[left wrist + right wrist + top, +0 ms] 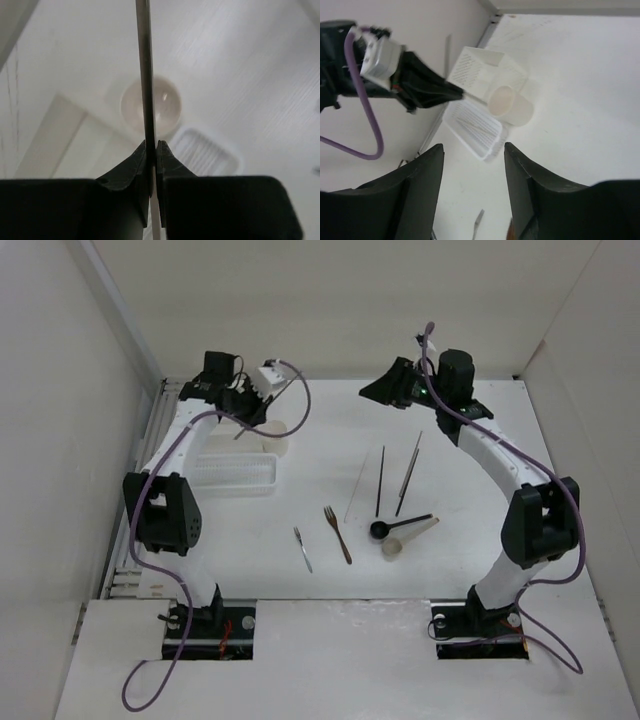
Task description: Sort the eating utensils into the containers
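Note:
My left gripper moves the chopstick back and down into the slotted tray [235, 472] [201, 156] next, turning along the tray's length.
My left gripper [252, 408] [151, 145] is shut on a thin chopstick [144, 70] and holds it above the short round cup [272, 431] [150, 105]. The cup stands to the right of the box [60, 142] [482, 70], behind the right end of the slotted tray [235, 475] [207, 152]. My right gripper [385, 390] [474, 147] is open and empty, raised at the back. On the table lie a pale chopstick [357, 485], a dark chopstick [380, 480], a metallic chopstick [408, 475], a brown fork [337, 533], a grey fork [303, 549], a black spoon [395, 526] and a beige spoon [405, 538].
White walls close the table on the left [60, 420] and the back. A rail [150, 450] runs along the left edge beside the containers. The right wrist view shows the left gripper [427, 89] beside the cup [507, 105] and the tray [475, 130].

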Robot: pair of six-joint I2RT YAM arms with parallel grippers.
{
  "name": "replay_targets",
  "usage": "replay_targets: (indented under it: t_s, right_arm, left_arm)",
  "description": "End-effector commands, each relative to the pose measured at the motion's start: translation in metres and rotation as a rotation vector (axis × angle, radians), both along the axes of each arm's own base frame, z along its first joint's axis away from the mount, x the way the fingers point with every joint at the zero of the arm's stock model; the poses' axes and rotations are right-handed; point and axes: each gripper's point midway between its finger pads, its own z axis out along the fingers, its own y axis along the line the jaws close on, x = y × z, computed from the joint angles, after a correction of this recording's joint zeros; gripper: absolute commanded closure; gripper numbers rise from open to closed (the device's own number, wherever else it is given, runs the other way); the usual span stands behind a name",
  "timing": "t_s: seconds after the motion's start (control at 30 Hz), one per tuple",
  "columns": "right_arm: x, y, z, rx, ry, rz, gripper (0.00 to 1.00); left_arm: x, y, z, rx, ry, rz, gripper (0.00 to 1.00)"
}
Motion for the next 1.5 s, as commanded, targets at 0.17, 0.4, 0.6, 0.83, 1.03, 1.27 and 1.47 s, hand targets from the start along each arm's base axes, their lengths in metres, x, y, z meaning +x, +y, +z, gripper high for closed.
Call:
replay_targets:
  t_s: [0.17,0.4,0.6,0.83,1.03,1.27,1.47]
  right_arm:
    - [-0.012,-0.045,0.017,-0.013,-0.100,-0.051,0.42]
    - [-0.010,-0.055,0.021,-0.012,-0.109,-0.074,0.42]
    - [-0.005,-0.059,0.021,-0.013,-0.109,-0.084,0.42]
    - [-0.009,-0.061,0.016,-0.022,-0.106,-0.092,0.42]
    - [-0.010,-0.065,0.020,-0.020,-0.115,-0.101,0.42]
    - [-0.010,-0.065,0.020,-0.020,-0.115,-0.101,0.42]
    - [-0.011,-0.066,0.023,-0.022,-0.115,-0.110,0.42]
  left_arm:
    - [-0.070,0.114,-0.032,0.605,-0.242,-0.345,1.00]
    - [-0.079,0.137,-0.086,0.704,-0.107,-0.388,1.00]
    - [-0.070,0.143,-0.107,0.754,-0.125,-0.402,1.00]
    - [-0.070,0.156,-0.121,0.808,-0.127,-0.427,0.99]
    - [-0.070,0.164,-0.132,0.815,-0.104,-0.412,0.97]
    - [-0.075,0.166,-0.140,0.826,-0.093,-0.422,0.89]
    - [-0.077,0.174,-0.150,0.838,-0.061,-0.406,0.79]
